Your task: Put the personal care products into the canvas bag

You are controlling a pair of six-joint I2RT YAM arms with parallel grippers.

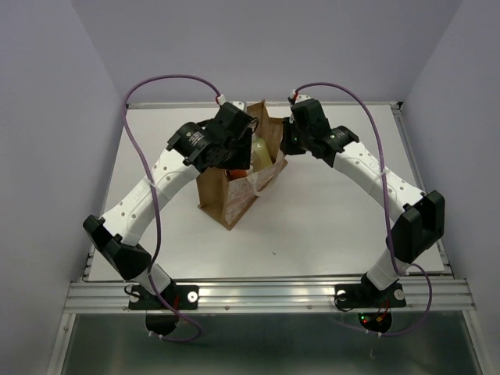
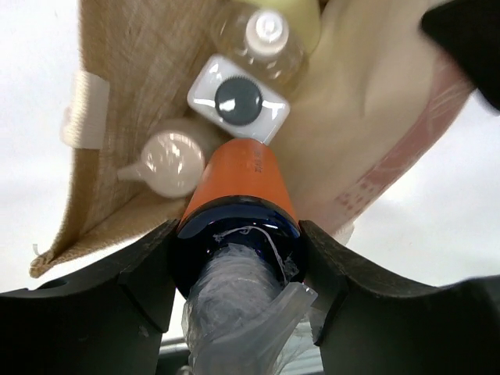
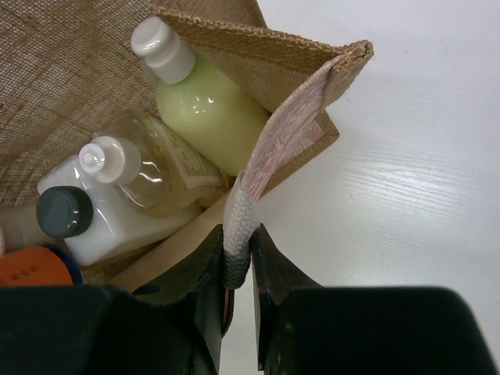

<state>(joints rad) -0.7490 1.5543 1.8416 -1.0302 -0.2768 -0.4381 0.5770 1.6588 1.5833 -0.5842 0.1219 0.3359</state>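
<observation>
I will next bring the orange bottle (image 2: 238,183) down past the cream top with my left gripper, to the bag's near end (image 2: 166,206) below, and let it go there, because bottles fill the bag's far end.
The canvas bag (image 1: 234,195) stands upright at mid table. My left gripper (image 2: 238,250) is shut on the orange bottle (image 2: 238,183) at its dark, plastic-wrapped cap end and holds it base-down in the bag's mouth (image 2: 133,94). Inside the bag are the white square bottle with black cap (image 2: 238,100), the amber bottle with white cap (image 2: 266,35), the pale yellow-green bottle (image 3: 207,109), and a bottle showing only its round cream top (image 2: 170,162). My right gripper (image 3: 238,250) is shut on the bag's cream strap handle (image 3: 238,223) at its right rim.
The white table (image 1: 351,226) lies around the bag. Both arms meet over the bag, with purple cables (image 1: 156,82) looping above them. The table's metal rail (image 1: 266,293) runs along the near edge.
</observation>
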